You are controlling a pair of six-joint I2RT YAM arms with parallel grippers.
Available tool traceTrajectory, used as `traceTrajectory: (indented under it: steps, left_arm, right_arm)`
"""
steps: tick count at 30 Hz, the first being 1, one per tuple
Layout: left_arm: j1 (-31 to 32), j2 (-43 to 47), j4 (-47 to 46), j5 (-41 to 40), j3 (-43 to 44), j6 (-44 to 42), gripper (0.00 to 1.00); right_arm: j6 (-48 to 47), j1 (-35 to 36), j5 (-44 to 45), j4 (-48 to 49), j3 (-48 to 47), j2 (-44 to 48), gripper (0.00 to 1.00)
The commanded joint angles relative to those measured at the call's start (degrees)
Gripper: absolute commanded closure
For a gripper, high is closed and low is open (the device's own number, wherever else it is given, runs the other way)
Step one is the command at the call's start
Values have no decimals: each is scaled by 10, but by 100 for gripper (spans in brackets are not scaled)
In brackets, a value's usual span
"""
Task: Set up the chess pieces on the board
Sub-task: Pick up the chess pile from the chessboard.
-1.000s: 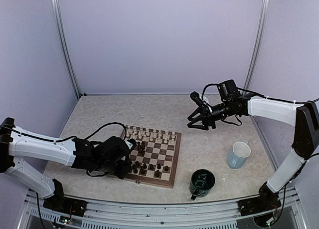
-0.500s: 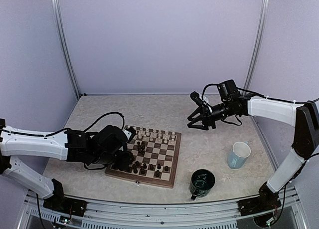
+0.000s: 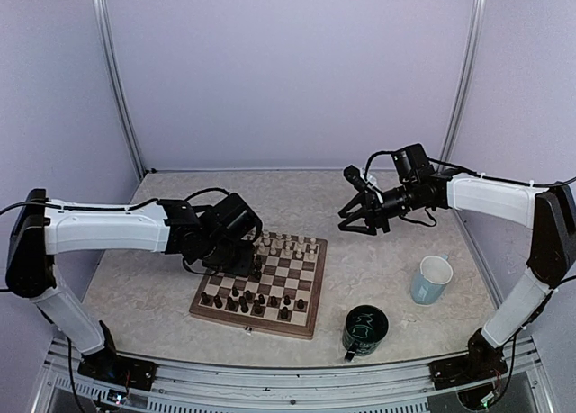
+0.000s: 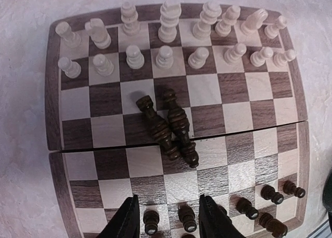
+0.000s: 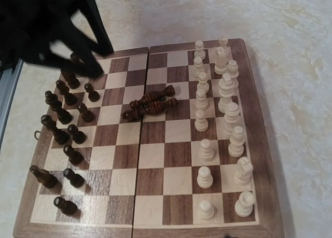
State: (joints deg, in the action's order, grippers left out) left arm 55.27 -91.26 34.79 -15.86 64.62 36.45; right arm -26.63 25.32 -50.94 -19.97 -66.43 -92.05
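My left gripper has its fingers open and will next go down to the lying dark piece farther left in the wrist view, around that piece's head end (image 4: 171,152), which faces the fingers.
The board (image 3: 317,287) lies on the table in front of the left arm. Cream chess pieces (image 4: 165,55) stand in two rows along its far side. Dark chess pieces (image 5: 66,129) stand along its near side, some out of line. Two dark pieces (image 4: 168,128) lie on their sides, touching, near the board's middle; they also show in the right wrist view (image 5: 150,104). My left gripper (image 4: 168,222) hovers over the board's left half (image 3: 247,260), open and empty, its fingers (image 4: 127,220) above the dark pawns. My right gripper (image 3: 353,220) hangs in the air beyond the board's far right corner, open and empty.
A pale blue mug (image 3: 431,279) stands to the right of the board. A dark green mug (image 3: 364,330) stands near the board's near right corner. The left arm (image 5: 52,30) shows as a black blur over the board's dark side.
My left arm has swung from the board's near left corner up and to the right, and is now above the board's left half. The right arm has not moved.
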Motion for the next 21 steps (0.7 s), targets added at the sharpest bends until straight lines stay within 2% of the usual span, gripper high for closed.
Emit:
traceTrajectory:
  steps: [1,21]
  left_arm:
    - [-7,-36,14,26,30,14,61]
    - [-55,-102,-51,65,31,-12,65]
  right_arm:
    - [-13,-1,-3,-11,9,12,53]
    - [-29,-1,-8,-24,8,-1,54]
